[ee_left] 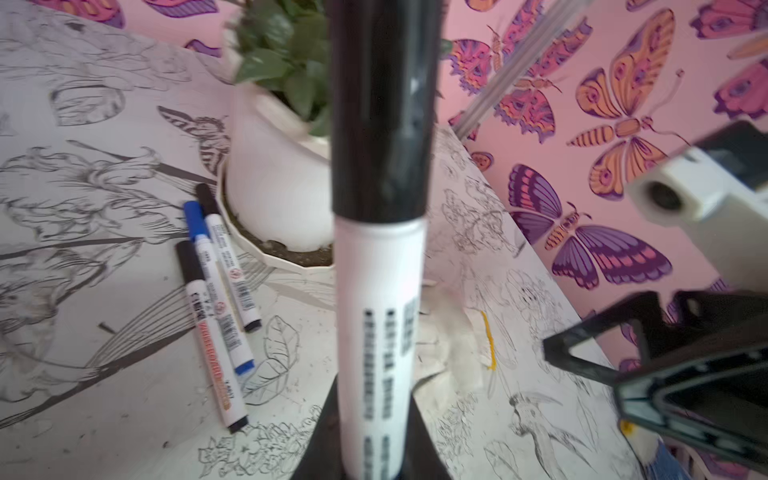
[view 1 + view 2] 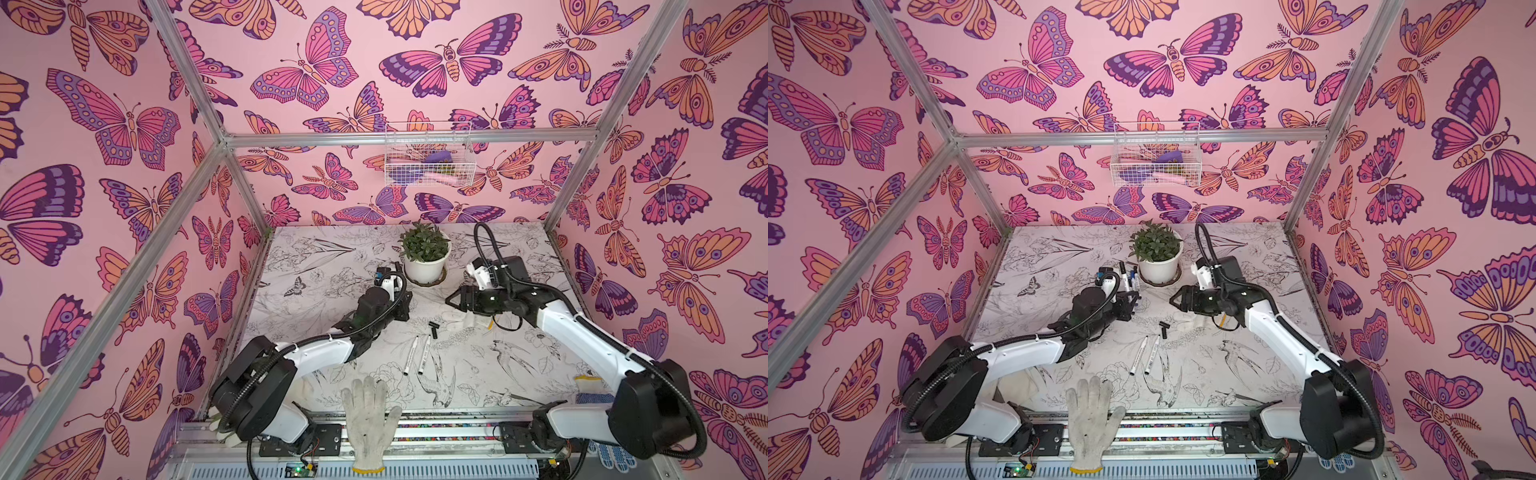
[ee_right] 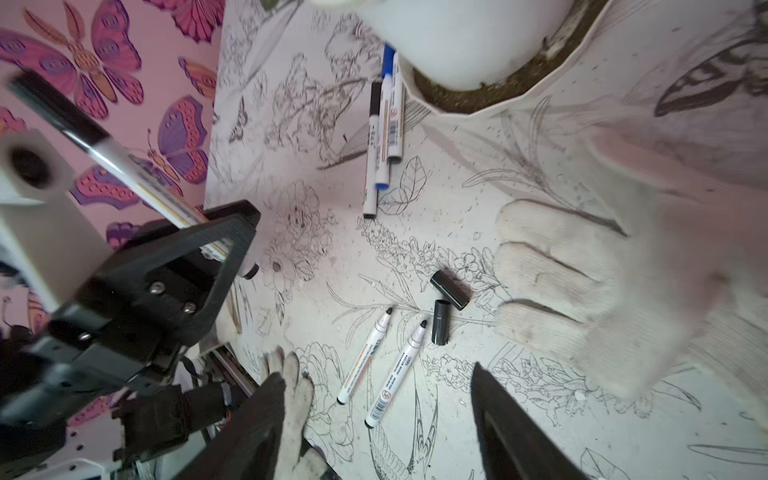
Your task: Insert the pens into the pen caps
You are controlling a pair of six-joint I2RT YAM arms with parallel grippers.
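The robot's left gripper needs to lower the white pen next onto the bare tabletop below, beside the capped pens, and let it go, since the pen's cap is already on.
My left gripper (image 1: 376,457) is shut on a white pen (image 1: 378,311) whose black pen cap (image 1: 382,104) sits on its end. It holds the pen above the table near the plant pot, as the right wrist view shows (image 3: 224,232). My right gripper (image 2: 453,299) faces it from the right and stands open with nothing between its fingers (image 3: 266,415). Two uncapped pens (image 3: 365,357) (image 3: 397,374) lie side by side mid-table. Two loose black pen caps (image 3: 451,289) (image 3: 440,322) lie just beyond their tips. Three capped pens (image 1: 220,299), one of them blue, rest against the pot's saucer.
A potted plant (image 2: 426,257) stands at the back middle of the table. One white glove (image 2: 370,419) lies over the front edge, and another glove (image 3: 582,291) lies under my right arm. A wire basket (image 2: 428,153) hangs on the back wall.
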